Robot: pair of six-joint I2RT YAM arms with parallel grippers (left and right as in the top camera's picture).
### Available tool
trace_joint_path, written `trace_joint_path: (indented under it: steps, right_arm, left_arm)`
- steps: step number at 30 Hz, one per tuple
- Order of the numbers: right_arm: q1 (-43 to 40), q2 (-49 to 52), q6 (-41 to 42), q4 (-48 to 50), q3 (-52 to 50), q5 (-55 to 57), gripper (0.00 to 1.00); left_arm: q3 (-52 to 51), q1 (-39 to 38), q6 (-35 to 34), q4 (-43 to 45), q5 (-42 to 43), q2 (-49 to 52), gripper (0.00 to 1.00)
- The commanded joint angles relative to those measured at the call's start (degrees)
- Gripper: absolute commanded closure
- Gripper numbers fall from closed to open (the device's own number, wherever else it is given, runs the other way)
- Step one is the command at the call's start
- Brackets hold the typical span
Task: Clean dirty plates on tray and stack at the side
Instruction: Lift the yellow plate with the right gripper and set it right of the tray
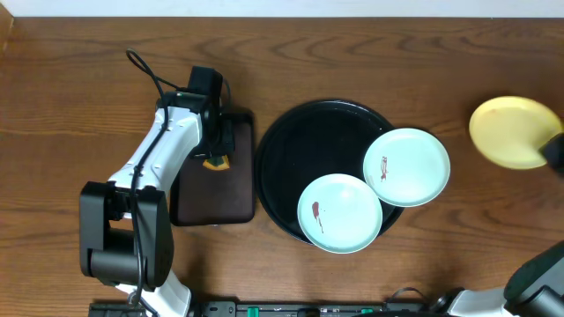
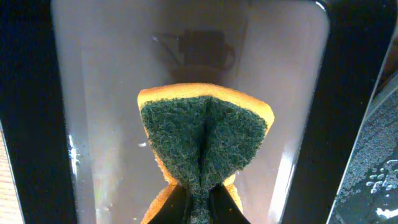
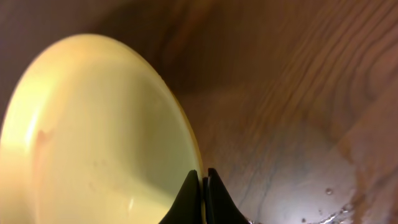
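The pale yellow plate still hangs above the table, so my right gripper will next lower and shift it toward the round tray (image 1: 291,141), onto bare wood.
The round black tray (image 1: 291,141) holds two mint-white plates, one at the front (image 1: 340,212) and one at the right (image 1: 407,166), each with a reddish-brown smear. My right gripper (image 1: 553,151) is shut on the rim of the pale yellow plate (image 1: 512,130) at the far right, off the tray. In the right wrist view my right gripper (image 3: 203,180) pinches the yellow plate's (image 3: 93,137) edge above the wood. My left gripper (image 1: 214,145) is shut on a green and yellow sponge (image 2: 205,137), with my left gripper's fingertips (image 2: 198,199) over the rectangular tray.
A small rectangular dark tray (image 1: 216,189) lies left of the round tray, and its wet floor (image 2: 112,93) fills the left wrist view. Bare wooden table (image 1: 70,106) lies all around. Water drops sit on the wood (image 3: 329,199) near the right gripper.
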Motion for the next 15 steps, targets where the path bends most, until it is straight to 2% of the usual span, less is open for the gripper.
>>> trace_joint_path:
  steps: [1, 7, 8, 10, 12, 15]
  right_arm:
    - [0.66, -0.70, 3.04, 5.25, -6.71, 0.59, 0.99]
    - [2.51, -0.70, 2.84, 10.29, -10.88, 0.94, 0.99]
    - [2.62, -0.70, 2.51, 10.47, -10.88, 0.92, 0.95]
    - [2.64, -0.70, 2.36, 9.75, -10.58, 0.46, 0.73]
    - [2.67, -0.72, 0.85, 7.69, -9.29, -1.66, 0.66]
    - [3.02, -0.72, -1.20, 1.33, -3.63, -5.66, 0.61]
  left_arm:
    - [-0.31, 0.20, 0.33, -0.13, -0.70, 0.22, 0.91]
    - [-0.31, 0.20, 0.33, -0.11, -0.70, 0.22, 0.91]
    - [-0.31, 0.20, 0.33, -0.11, -0.70, 0.22, 0.92]
    - [-0.31, 0.20, 0.33, -0.11, -0.70, 0.22, 0.91]
    - [-0.31, 0.20, 0.33, -0.13, -0.70, 0.22, 0.91]
    - [-0.28, 0.20, 0.33, -0.13, -0.70, 0.22, 0.91]
